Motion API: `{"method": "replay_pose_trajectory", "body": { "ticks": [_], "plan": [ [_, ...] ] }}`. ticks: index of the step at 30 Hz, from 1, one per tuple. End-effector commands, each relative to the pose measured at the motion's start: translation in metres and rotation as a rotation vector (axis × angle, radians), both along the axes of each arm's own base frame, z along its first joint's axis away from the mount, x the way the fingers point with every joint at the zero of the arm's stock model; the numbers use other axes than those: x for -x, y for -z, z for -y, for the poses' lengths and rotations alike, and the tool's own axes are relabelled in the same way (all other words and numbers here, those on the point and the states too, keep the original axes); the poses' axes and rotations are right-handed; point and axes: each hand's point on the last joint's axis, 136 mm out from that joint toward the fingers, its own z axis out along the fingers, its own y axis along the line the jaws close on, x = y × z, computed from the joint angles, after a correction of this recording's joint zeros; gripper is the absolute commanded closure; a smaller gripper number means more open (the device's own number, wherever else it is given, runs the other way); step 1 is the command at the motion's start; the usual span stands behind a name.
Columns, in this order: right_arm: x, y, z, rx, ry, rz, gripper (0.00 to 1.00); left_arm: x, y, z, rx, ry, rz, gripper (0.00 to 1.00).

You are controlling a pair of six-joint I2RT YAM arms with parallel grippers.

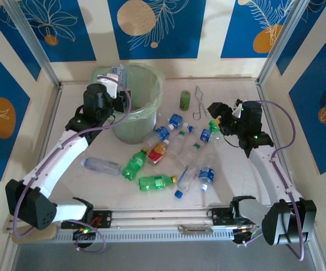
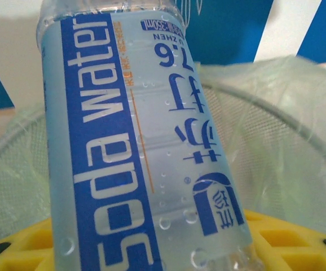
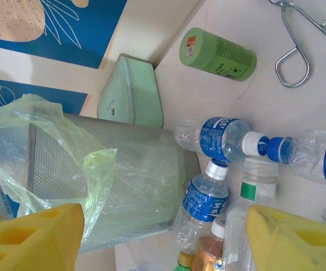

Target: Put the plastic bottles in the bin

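Next, my left gripper lowers the bottle a little into the bin's opening, just inside the bin's rim, before I release it.
My left gripper (image 1: pixel 113 86) is shut on a clear plastic bottle (image 2: pixel 140 141) with a blue "soda water" label. It holds the bottle at the left rim of the bin (image 1: pixel 146 107), a pale-green mesh bucket with a thin green bag (image 3: pixel 135 186). The bin's rim (image 2: pixel 287 113) curves behind the held bottle. Several plastic bottles lie on the table right of and in front of the bin: green ones (image 1: pixel 135 164), a red-labelled one (image 1: pixel 158 151), blue-labelled ones (image 3: pixel 222 138). My right gripper (image 1: pixel 216 117) hangs open above the right-hand bottles, with nothing between its yellow pads (image 3: pixel 290 240).
A short olive-green cylinder (image 1: pixel 185 100) and wire tongs (image 1: pixel 199 101) lie at the back right of the bin. A pale-green box (image 3: pixel 132 93) stands in the corner behind it. One clear bottle (image 1: pixel 102 165) lies apart under the left arm. Walls close off three sides.
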Motion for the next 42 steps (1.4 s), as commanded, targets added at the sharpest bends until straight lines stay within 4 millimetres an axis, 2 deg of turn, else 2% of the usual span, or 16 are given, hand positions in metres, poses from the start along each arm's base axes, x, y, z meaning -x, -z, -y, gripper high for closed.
{"method": "replay_pose_trajectory", "body": {
  "ticks": [1, 6, 12, 13, 16, 20, 26, 31, 35, 38, 42],
  "plan": [
    [-0.001, -0.010, -0.004, -0.003, -0.011, 0.022, 0.24, -0.007, 0.012, 0.004, 0.019, 0.022, -0.089, 0.51],
    [-0.001, -0.011, -0.004, 0.002, -0.010, 0.025, 0.24, -0.013, 0.023, 0.008, 0.008, 0.035, -0.143, 0.47],
    [-0.002, -0.013, -0.006, 0.012, -0.015, 0.028, 0.24, -0.013, 0.022, 0.009, 0.018, 0.036, -0.140, 0.40],
    [-0.003, -0.012, -0.006, 0.013, -0.013, 0.026, 0.24, -0.013, 0.021, 0.009, 0.019, 0.036, -0.137, 0.36],
    [-0.003, -0.013, -0.006, 0.012, -0.014, 0.028, 0.24, -0.012, 0.019, 0.008, 0.024, 0.032, -0.132, 0.12],
    [-0.003, -0.013, -0.008, 0.015, -0.016, 0.028, 0.24, -0.010, 0.016, 0.009, 0.037, 0.037, -0.125, 0.02],
    [-0.003, -0.012, -0.007, 0.018, -0.015, 0.024, 0.24, -0.007, 0.009, 0.006, 0.048, 0.032, -0.108, 0.00],
    [-0.004, -0.009, -0.007, 0.024, -0.014, 0.019, 0.24, 0.005, -0.009, 0.014, 0.107, 0.091, -0.072, 0.00],
    [-0.006, -0.006, -0.001, 0.057, -0.004, 0.006, 0.24, 0.025, -0.033, 0.033, 0.218, 0.217, -0.011, 0.00],
    [-0.011, -0.002, 0.015, 0.105, 0.027, -0.013, 0.23, 0.041, -0.043, 0.049, 0.292, 0.303, 0.021, 0.00],
    [-0.018, 0.004, 0.042, 0.138, 0.084, -0.036, 0.23, 0.058, -0.039, 0.077, 0.333, 0.391, 0.011, 0.00]
  ]
}}
